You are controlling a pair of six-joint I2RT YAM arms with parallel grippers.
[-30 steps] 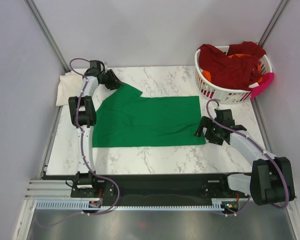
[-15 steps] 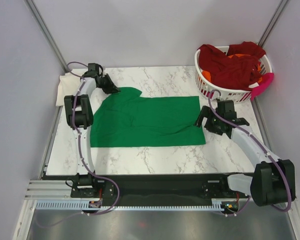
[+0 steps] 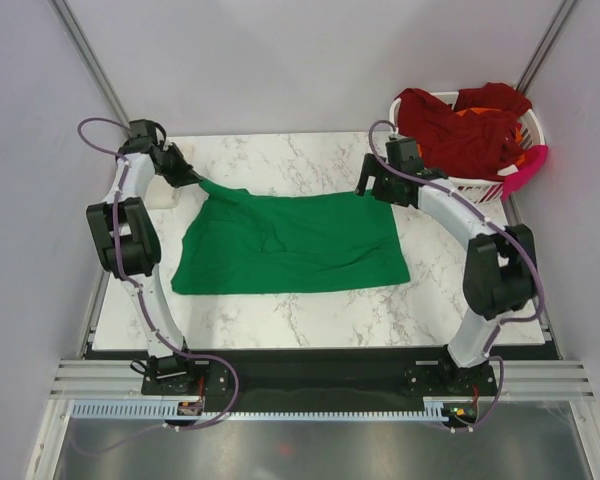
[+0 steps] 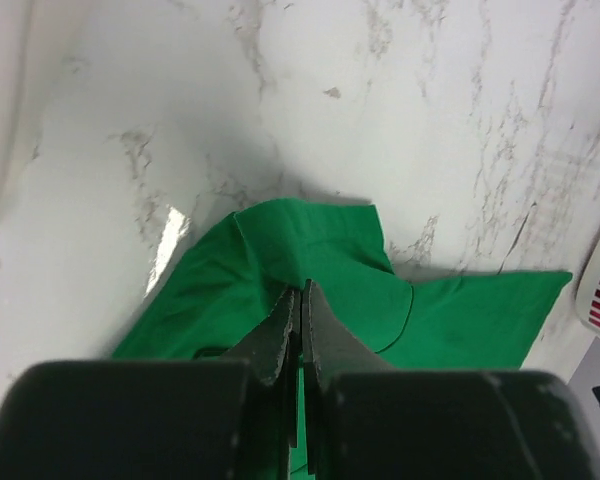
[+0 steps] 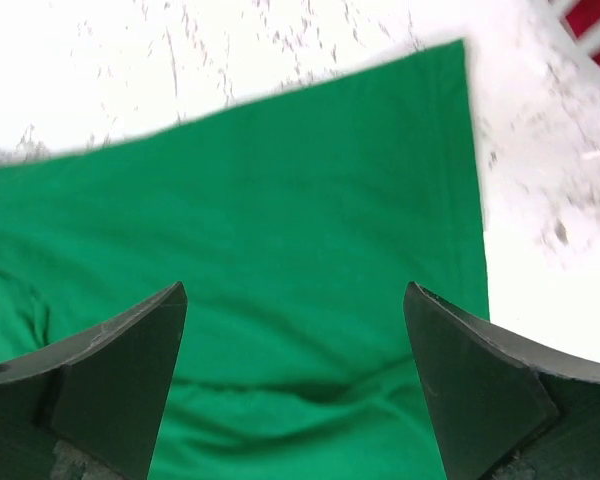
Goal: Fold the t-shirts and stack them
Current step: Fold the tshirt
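Observation:
My right gripper moves down and outward onto the green t-shirt's far corner (image 5: pixel 452 62) by the basket next, since that corner lies flat below and outward of its fingers.
A bright green t-shirt (image 3: pixel 290 245) lies spread on the marble table (image 3: pixel 280 160). My left gripper (image 3: pixel 188 180) is shut on its far left sleeve and pulls that corner up and to the left. The left wrist view shows the fingers (image 4: pixel 280 330) pinching green cloth (image 4: pixel 320 250). My right gripper (image 3: pixel 368 188) is open and hovers over the shirt's far right corner. In the right wrist view its open gripper (image 5: pixel 292 300) frames the green shirt (image 5: pixel 280 200) below. Dark red and orange t-shirts (image 3: pixel 460 125) are heaped in the basket. A cream t-shirt (image 3: pixel 162 193) shows at the far left, mostly hidden by my left arm.
The white slatted laundry basket (image 3: pixel 440 185) stands at the far right corner, with a pink cloth (image 3: pixel 528 168) hanging over its right side. Grey walls close in the table at left, right and back. The cream cloth (image 4: pixel 0 150) lies along the left edge.
My left gripper has moved left, dragging the green sleeve with it. My right arm has swung from the shirt's near right edge up to its far right corner.

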